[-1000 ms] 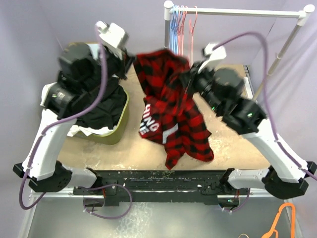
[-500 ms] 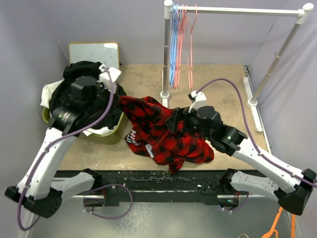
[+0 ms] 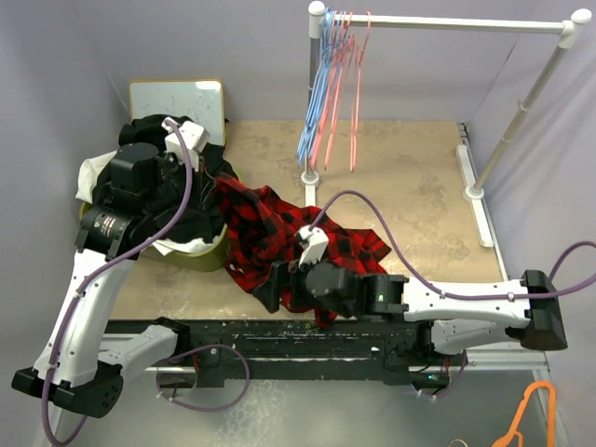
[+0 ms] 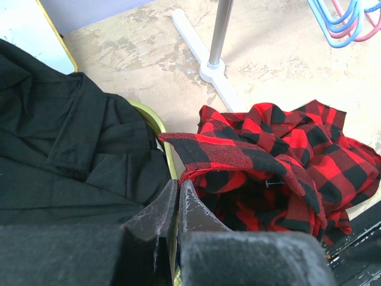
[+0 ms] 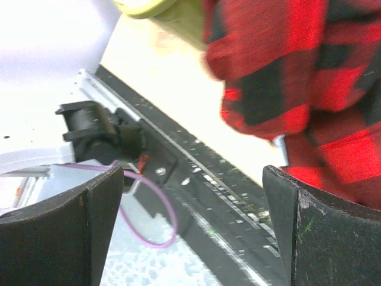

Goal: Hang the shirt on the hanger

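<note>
My right gripper will move down next, away from my base, onto the shirt's dark folded edge.
The red-and-black check shirt (image 3: 298, 244) lies crumpled on the table's near middle, one edge stretched up to the left. My left gripper (image 3: 220, 183) is shut on that edge by the bin's rim. In the left wrist view, the closed tips (image 4: 178, 185) meet the shirt's (image 4: 268, 161) folded hem. My right gripper (image 3: 264, 294) lies low along the table's front edge, pointing left. It is open, and its fingers (image 5: 59, 232) have nothing between them. The shirt (image 5: 297, 77) is above and to the right of it. Several pale-pink hangers (image 3: 355, 93) hang on the rail at the back.
An olive bin (image 3: 222, 253) at the left holds a black garment (image 4: 71, 143) and a white cloth (image 3: 93, 172). Light-blue hangers (image 3: 317, 102) hang beside the pink ones. The rack's post (image 3: 312, 112) stands behind the shirt. An orange hanger (image 3: 531, 410) lies off the table, bottom right.
The shirt came down from being held up between both arms onto the table. My right gripper opened, let it go and swung low towards the front edge. The left gripper dropped, still gripping.
</note>
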Robot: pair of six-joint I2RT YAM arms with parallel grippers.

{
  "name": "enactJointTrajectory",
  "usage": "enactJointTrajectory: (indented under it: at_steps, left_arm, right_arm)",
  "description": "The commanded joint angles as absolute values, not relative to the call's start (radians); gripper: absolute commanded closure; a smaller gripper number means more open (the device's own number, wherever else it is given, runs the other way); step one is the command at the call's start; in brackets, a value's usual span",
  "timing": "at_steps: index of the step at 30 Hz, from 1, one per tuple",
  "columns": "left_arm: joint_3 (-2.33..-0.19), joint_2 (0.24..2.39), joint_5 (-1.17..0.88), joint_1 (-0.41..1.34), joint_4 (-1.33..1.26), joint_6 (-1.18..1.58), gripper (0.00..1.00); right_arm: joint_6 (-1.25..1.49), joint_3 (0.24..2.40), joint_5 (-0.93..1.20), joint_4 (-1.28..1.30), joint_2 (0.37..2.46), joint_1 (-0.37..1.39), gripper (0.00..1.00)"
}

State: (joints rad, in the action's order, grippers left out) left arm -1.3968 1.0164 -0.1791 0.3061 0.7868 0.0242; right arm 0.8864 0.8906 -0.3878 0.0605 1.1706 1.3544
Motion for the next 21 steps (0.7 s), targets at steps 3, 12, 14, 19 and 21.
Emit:
enactJointTrajectory:
  at_steps: [3, 12, 14, 19, 21]
  left_arm:
    - [-1.410, 1.002, -0.202, 0.281, 0.721, 0.058, 1.00]
    - [-1.400, 0.990, -0.219, 0.270, 0.715, 0.064, 1.00]
    - [-1.396, 0.987, -0.227, 0.267, 0.714, 0.066, 1.00]
    - [-1.399, 0.984, -0.231, 0.264, 0.716, 0.064, 1.00]
    - [-1.399, 0.984, -0.234, 0.263, 0.717, 0.064, 1.00]
  right_arm:
    - [1.153, 0.918, -0.757, 0.069, 1.194, 1.495, 0.00]
    - [1.543, 1.184, -0.848, 0.567, 1.494, 1.495, 0.03]
    - [1.530, 1.175, -0.857, 0.523, 1.502, 1.486, 0.12]
    - [1.492, 1.130, -0.838, 0.449, 1.491, 1.429, 0.25]
    - [1.478, 1.126, -0.839, 0.444, 1.491, 1.411, 0.25]
